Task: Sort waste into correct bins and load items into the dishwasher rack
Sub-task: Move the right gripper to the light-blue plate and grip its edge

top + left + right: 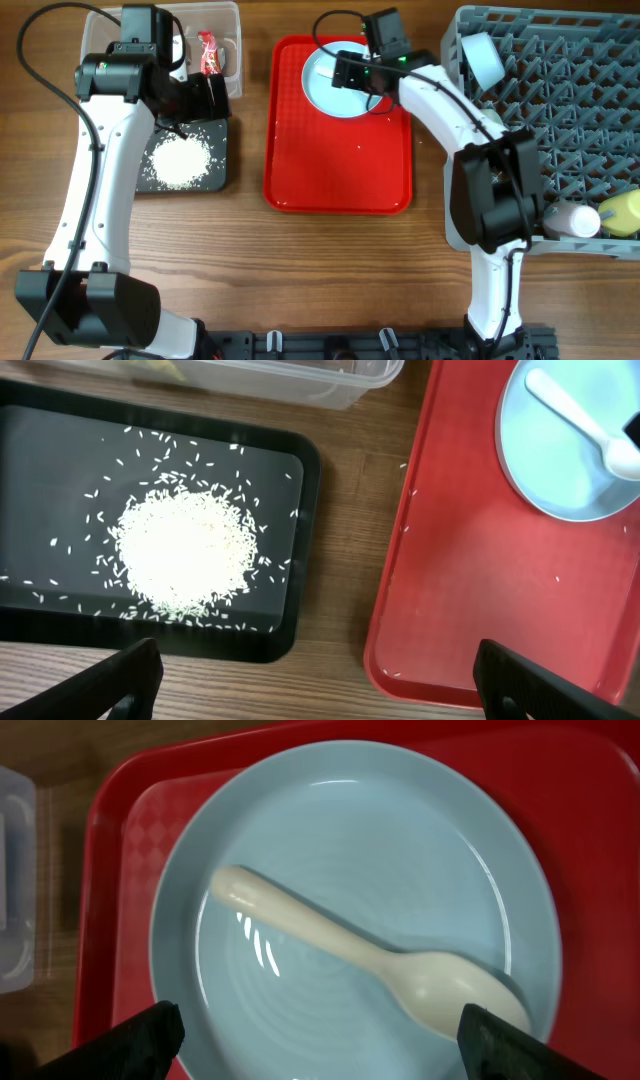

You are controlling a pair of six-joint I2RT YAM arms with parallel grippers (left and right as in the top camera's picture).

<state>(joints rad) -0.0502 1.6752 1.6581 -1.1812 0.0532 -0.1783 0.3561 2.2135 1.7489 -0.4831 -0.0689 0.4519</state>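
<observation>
The right gripper shifts toward the grey rack next, then moves back and down onto the plate's rim on that side [547, 923].
A pile of white rice grains [182, 160] [185, 550] lies in the black tray [226, 165] [300, 550]. A red wrapper [209, 55] lies in the clear tub [230, 30] [350, 382]. The pale blue plate [325, 88] [420, 850] sits on the red serving tray [340, 160] with the white spoon [380, 960] [580, 415] on it. My left gripper [315, 680] is open and empty above the table between black tray and red tray. My right gripper [320, 1040] is open just above the plate, one finger over the spoon's bowl. A pale bowl [484, 58], a white cup [572, 220] and a yellow cup [622, 213] are in the grey rack [580, 120].
A few stray rice grains lie on the red tray [450, 580]. Wooden table shows between the black tray and the red tray [350, 490]. The rack fills the right side.
</observation>
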